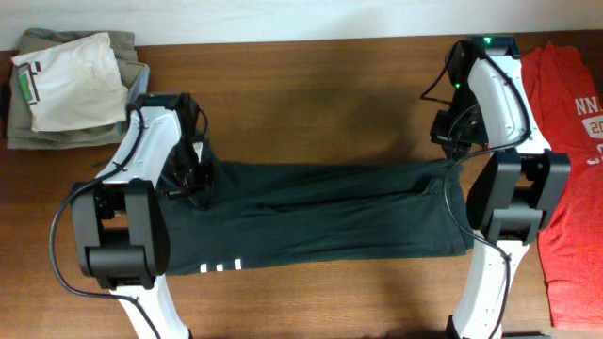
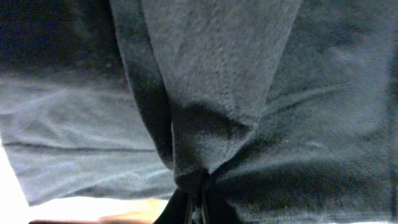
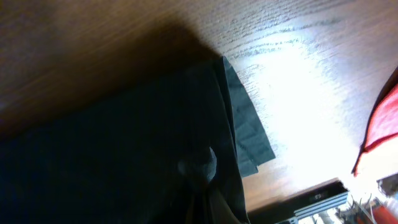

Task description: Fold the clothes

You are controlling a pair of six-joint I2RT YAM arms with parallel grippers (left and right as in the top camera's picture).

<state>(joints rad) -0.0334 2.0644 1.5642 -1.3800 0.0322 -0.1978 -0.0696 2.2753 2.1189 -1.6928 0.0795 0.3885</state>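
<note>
My right gripper will pull the raised corner of the black T-shirt back and down next to let it go, because the black T-shirt's end by the red T-shirt is below and back from my right gripper.
The black T-shirt (image 1: 320,212) lies folded into a long band across the middle of the table, plain dark side up, with a bit of white lettering (image 1: 221,266) peeking out at its front edge. My left gripper (image 1: 193,179) is shut on the band's left end. In the left wrist view the cloth (image 2: 205,93) bunches into the closed jaws (image 2: 200,198). My right gripper (image 1: 447,168) is shut on the band's back right corner. The right wrist view has dark fabric (image 3: 124,149) puckered at the jaws (image 3: 208,186). A red T-shirt (image 1: 575,169) with white print lies flat at the far right.
A stack of folded beige and white clothes (image 1: 66,85) sits at the back left corner. Both arm bases stand near the front edge, left (image 1: 122,245) and right (image 1: 509,217). Bare wooden tabletop (image 1: 320,94) shows behind the band.
</note>
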